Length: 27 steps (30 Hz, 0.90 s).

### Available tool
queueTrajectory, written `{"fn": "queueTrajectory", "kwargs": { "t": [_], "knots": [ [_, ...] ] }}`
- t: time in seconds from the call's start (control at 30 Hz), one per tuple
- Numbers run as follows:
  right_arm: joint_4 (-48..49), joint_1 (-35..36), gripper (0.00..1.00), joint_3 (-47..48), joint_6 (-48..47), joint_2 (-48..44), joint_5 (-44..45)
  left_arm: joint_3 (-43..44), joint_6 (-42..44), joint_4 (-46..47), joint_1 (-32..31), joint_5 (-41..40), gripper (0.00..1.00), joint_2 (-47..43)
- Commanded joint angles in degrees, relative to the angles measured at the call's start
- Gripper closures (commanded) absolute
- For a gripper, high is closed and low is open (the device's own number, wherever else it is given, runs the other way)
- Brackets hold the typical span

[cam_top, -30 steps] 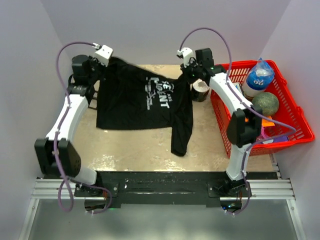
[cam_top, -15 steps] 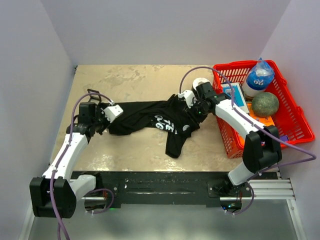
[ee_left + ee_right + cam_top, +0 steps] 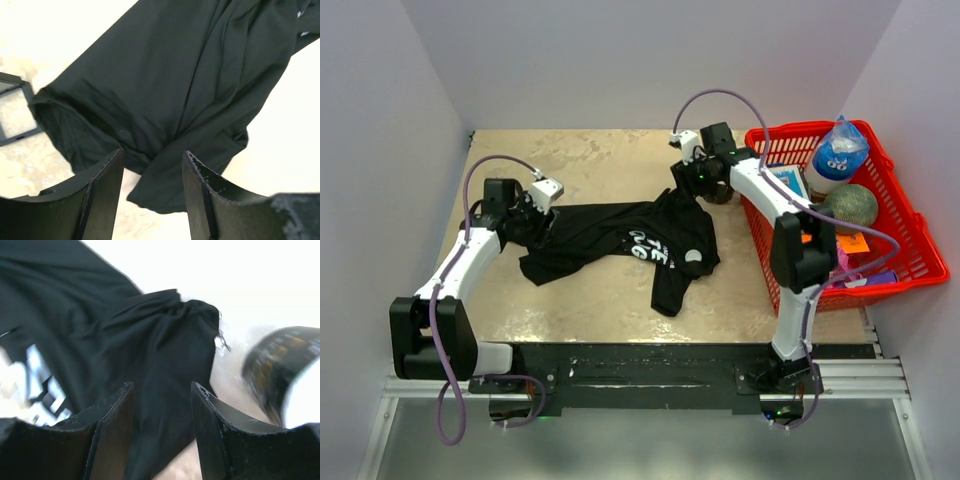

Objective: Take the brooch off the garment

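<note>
Next, my right gripper lowers onto the garment's far corner [image 3: 206, 330] beside the dark round container and closes there, because that cloth end lies free against bare table.
The garment [image 3: 610, 235], a black T-shirt with white lettering, lies crumpled across the middle of the table. In the left wrist view its hem end [image 3: 165, 90] fills much of the frame. A thin black open frame lies on the bare table right beside that hem end at the left edge. My left gripper [image 3: 532, 225] [image 3: 152, 152] is open just above the shirt's left edge, with nothing between its fingers. My right gripper [image 3: 698, 182] [image 3: 162, 385] is open over the bunched right end of the garment [image 3: 150, 340], also holding nothing.
A dark round container [image 3: 722, 190] [image 3: 285, 370] stands on the table just right of the right gripper. A red basket [image 3: 920, 235] at the right holds a bottle [image 3: 838, 150], a green ball [image 3: 850, 207] and other items. White walls close in the table.
Both grippers opened and released the garment. It went from held up and spread out to lying crumpled on the table. Both arms have moved down toward the table.
</note>
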Motion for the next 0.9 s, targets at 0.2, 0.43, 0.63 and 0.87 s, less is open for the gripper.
{"fn": "queueTrajectory", "kwargs": {
  "t": [0.2, 0.43, 0.63, 0.87],
  "knots": [
    [3.98, -0.53, 0.51, 14.77, 6.96, 14.11, 8.31, 3.26, -6.44, 1.11, 0.42, 1.81, 0.45, -2.02],
    [3.36, -0.70, 0.54, 14.78, 7.22, 18.69, 8.57, 1.42, -3.64, -0.91, 0.42, 1.28, 0.45, -2.11],
    [4.59, -0.79, 0.54, 14.25, 8.10, 14.48, 4.80, -1.83, 1.55, -2.85, 0.51, -6.88, 0.44, -1.58],
    [5.03, -0.88, 0.52, 13.82, 6.44, 15.17, 12.09, -4.12, 1.47, -5.39, 1.39, -12.79, 0.30, 0.00]
  ]
}}
